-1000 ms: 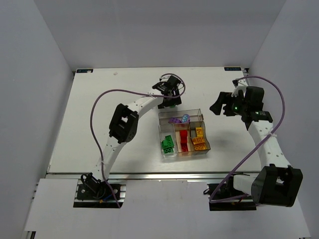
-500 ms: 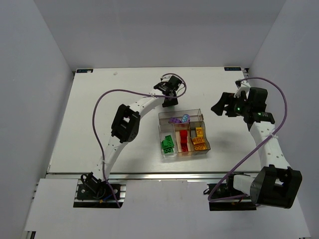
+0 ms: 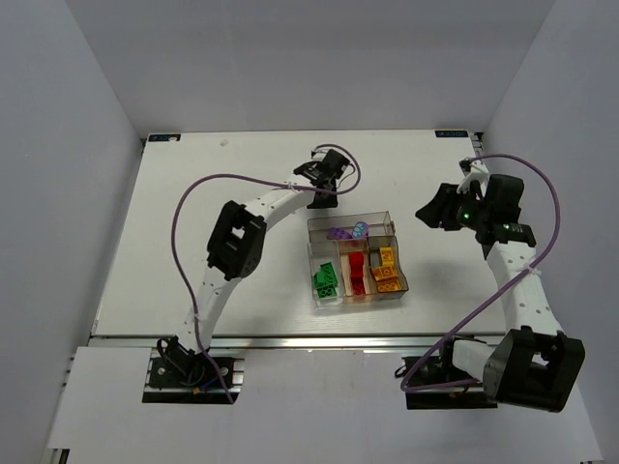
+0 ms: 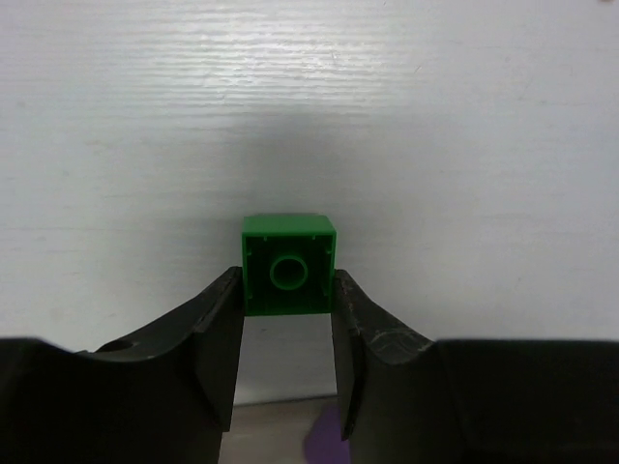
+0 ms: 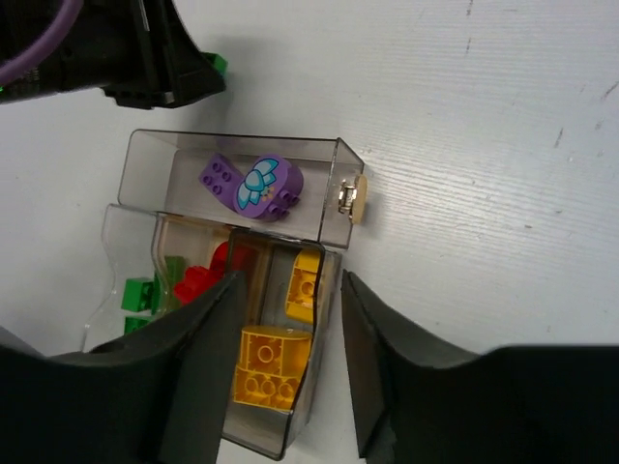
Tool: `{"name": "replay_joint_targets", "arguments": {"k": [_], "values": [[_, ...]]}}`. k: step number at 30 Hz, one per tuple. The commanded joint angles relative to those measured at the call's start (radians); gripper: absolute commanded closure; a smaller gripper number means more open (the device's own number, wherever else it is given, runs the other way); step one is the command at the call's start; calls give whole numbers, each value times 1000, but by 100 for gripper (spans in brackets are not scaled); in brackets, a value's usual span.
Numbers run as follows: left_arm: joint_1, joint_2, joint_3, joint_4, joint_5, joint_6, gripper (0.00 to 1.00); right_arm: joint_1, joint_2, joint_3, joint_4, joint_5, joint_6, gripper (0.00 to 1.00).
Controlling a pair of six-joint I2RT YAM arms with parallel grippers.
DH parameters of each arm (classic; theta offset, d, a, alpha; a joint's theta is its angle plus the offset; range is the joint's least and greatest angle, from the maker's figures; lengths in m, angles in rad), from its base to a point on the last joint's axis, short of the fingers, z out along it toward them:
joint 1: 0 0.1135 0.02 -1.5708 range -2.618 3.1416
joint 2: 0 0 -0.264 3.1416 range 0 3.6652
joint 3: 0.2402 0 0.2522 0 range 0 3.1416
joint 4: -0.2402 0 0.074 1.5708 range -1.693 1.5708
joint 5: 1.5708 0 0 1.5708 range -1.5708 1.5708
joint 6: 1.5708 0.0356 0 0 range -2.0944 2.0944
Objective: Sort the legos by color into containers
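Observation:
My left gripper should move up and back and let go of the lego over the green compartment's far end (image 3: 324, 255), because that spot is back from the gripper.
My left gripper (image 3: 327, 184) is shut on a green lego (image 4: 288, 264), pinched between its fingertips (image 4: 287, 290) over the white table just beyond the tray's far edge. The clear tray (image 3: 310, 253) holds a lilac piece (image 3: 346, 232) in the wide far compartment. Green legos (image 3: 326, 280), red legos (image 3: 358, 271) and yellow-orange legos (image 3: 387, 271) each fill a narrow compartment. My right gripper (image 3: 435, 208) is open and empty, above the table to the right of the tray. Its wrist view shows the tray's wall (image 5: 329, 193), the lilac piece (image 5: 253, 184) and yellow legos (image 5: 266, 362) between its spread jaws.
The left arm's purple cable (image 3: 222, 179) loops over the left part of the table. The right arm's cable (image 3: 542, 193) arcs near the right wall. The left gripper's black body (image 5: 145, 58) shows at the top left of the right wrist view.
My left gripper has shifted slightly to the left, with the green lego in it. My right gripper has drawn back to the right.

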State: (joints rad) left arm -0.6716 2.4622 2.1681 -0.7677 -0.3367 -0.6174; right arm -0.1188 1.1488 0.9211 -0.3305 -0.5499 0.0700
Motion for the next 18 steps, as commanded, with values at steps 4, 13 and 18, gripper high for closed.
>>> {"name": "replay_joint_targets", "arguments": {"k": [4, 13, 18], "values": [[-2, -554, -393, 306, -10, 235, 100, -7, -49, -24, 61, -68, -22, 86], [-2, -810, -760, 321, 389, 229, 100, -16, -24, -36, 68, -108, -53, 100], [-20, -835, -847, 294, 533, 170, 100, -24, -17, -44, 74, -105, -59, 100]]}}
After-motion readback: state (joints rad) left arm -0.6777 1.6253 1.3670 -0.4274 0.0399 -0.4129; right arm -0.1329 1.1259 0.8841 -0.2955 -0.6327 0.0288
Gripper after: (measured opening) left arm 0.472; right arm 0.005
